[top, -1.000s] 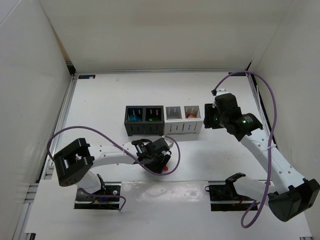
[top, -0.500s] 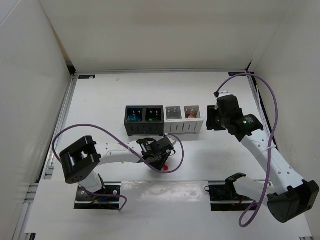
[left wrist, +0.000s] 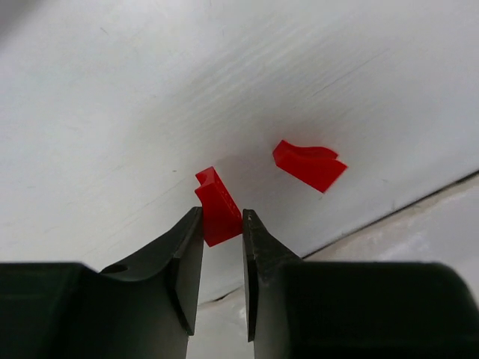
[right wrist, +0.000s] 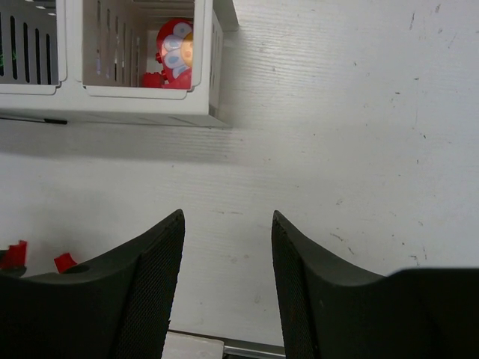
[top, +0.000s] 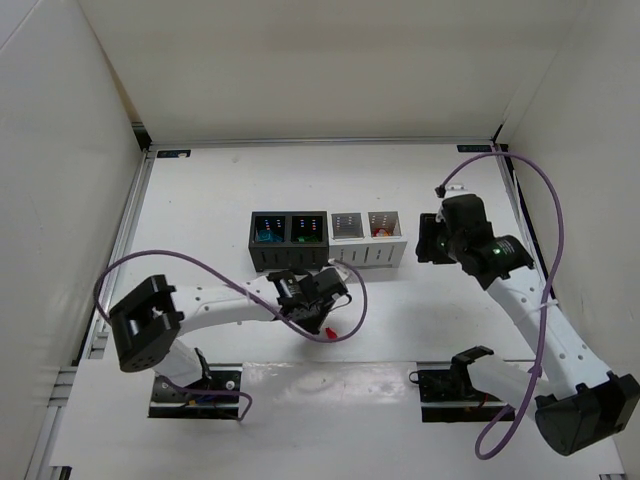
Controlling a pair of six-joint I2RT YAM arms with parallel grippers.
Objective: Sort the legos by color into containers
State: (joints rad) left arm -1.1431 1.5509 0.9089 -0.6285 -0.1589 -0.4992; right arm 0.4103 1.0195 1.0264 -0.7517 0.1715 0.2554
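My left gripper is about to lift over the white bin with red pieces next and release the small red lego. That bin is outward, to its right in the top view.
In the left wrist view my left gripper (left wrist: 221, 218) is shut on a small red lego (left wrist: 217, 196), pinched between the two fingertips just above the white table. A second red lego (left wrist: 308, 163) lies loose to its right. From above, the left gripper (top: 318, 300) sits in front of the black containers (top: 288, 260), with the loose red lego (top: 329, 329) just below it. The white containers (top: 368, 254) stand to the right of the black pair. My right gripper (top: 425, 240) hovers open and empty to the right of the white containers.
The right wrist view shows the rightmost white bin (right wrist: 213, 67) with red pieces (right wrist: 174, 56) inside. A purple cable (top: 345, 320) loops around the left gripper. The enclosure walls stand close on both sides, and a raised strip (top: 330, 375) runs along the near edge.
My left gripper's jaws have closed onto the red lego, and the arm has shifted slightly. The right arm has drifted a little to the right, its jaws unchanged.
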